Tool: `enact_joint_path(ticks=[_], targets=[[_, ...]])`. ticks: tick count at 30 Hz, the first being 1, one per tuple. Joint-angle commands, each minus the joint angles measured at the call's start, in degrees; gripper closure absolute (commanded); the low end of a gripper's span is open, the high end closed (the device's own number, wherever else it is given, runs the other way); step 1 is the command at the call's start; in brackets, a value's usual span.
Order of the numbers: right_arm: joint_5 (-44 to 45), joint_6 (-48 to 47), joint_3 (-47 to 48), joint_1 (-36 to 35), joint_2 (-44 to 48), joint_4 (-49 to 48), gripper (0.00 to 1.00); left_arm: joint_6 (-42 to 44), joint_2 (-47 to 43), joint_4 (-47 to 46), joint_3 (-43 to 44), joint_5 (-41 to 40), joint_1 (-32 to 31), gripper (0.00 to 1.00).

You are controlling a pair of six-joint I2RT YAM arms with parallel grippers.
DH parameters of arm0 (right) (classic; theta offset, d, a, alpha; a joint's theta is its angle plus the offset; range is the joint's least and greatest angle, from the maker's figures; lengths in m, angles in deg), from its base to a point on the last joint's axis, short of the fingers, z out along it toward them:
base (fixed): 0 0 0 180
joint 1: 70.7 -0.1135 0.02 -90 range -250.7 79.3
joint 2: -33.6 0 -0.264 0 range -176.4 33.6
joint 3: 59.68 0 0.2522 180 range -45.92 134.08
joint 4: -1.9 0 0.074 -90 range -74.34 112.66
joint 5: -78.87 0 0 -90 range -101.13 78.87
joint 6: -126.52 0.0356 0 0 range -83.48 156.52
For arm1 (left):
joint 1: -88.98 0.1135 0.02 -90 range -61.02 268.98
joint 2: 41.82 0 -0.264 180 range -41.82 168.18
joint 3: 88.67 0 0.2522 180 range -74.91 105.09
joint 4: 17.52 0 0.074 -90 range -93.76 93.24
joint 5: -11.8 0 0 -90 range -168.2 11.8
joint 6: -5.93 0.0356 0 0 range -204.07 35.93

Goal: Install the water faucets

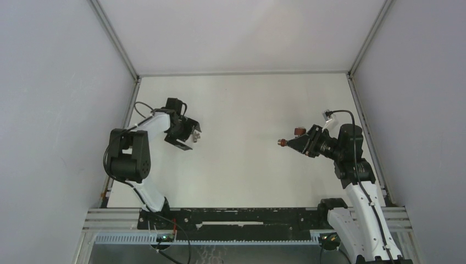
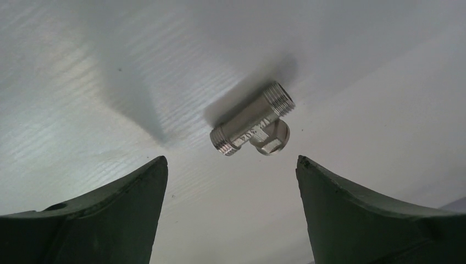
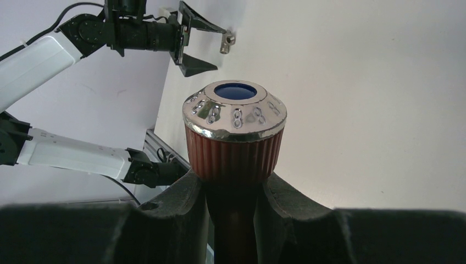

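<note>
I will lower my left gripper and turn it to close lengthwise on the fitting's threaded bar (image 1: 195, 136) (image 2: 250, 120). The bar is below it, at an angle to the line between its fingers.
The reddish-brown faucet (image 3: 236, 137) has a ribbed knob with a silvery cap and a blue centre. My right gripper (image 3: 235, 184) is shut on its stem just below the knob. In the top view this gripper (image 1: 292, 144) holds the faucet (image 1: 283, 143) above the table at the right, knob pointing to the back. The silvery threaded fitting (image 2: 253, 125) lies on the table just beyond my left gripper (image 2: 231, 162), which is open and empty, a finger to each side. In the top view the left gripper (image 1: 189, 135) is at the left, with the fitting (image 1: 196, 135) at its tips.
The white table (image 1: 242, 110) is walled by grey panels on the left, right and back. The left arm and the fitting (image 3: 227, 43) show at the upper left of the right wrist view. A black rail (image 1: 236, 217) runs along the near edge.
</note>
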Motion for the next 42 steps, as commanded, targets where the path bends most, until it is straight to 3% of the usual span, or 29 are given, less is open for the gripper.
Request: enact_joint_path(ticks=[1,9,19,30,42], targets=[[-0.8,-0.2,2.7,0.4,0.5,-2.4,1.00,-10.8,-3.8,-3.0,-3.3,2.3,3.4,0.11],[-1.1,0.0,2.8,0.4,0.3,-2.9,1.00,-13.4,3.6,-5.0,-1.5,11.4,6.0,0.15],[-1.2,0.2,2.8,0.4,0.4,-2.6,1.00,-17.0,7.9,-6.3,-4.6,16.6,10.1,0.17],[-0.9,0.2,3.1,0.4,0.7,-2.1,1.00,-15.4,10.0,-2.3,-4.2,17.9,15.2,0.21],[-1.2,0.3,3.1,0.4,0.8,-2.3,1.00,-16.3,13.1,-2.0,-4.1,19.9,15.5,0.20]])
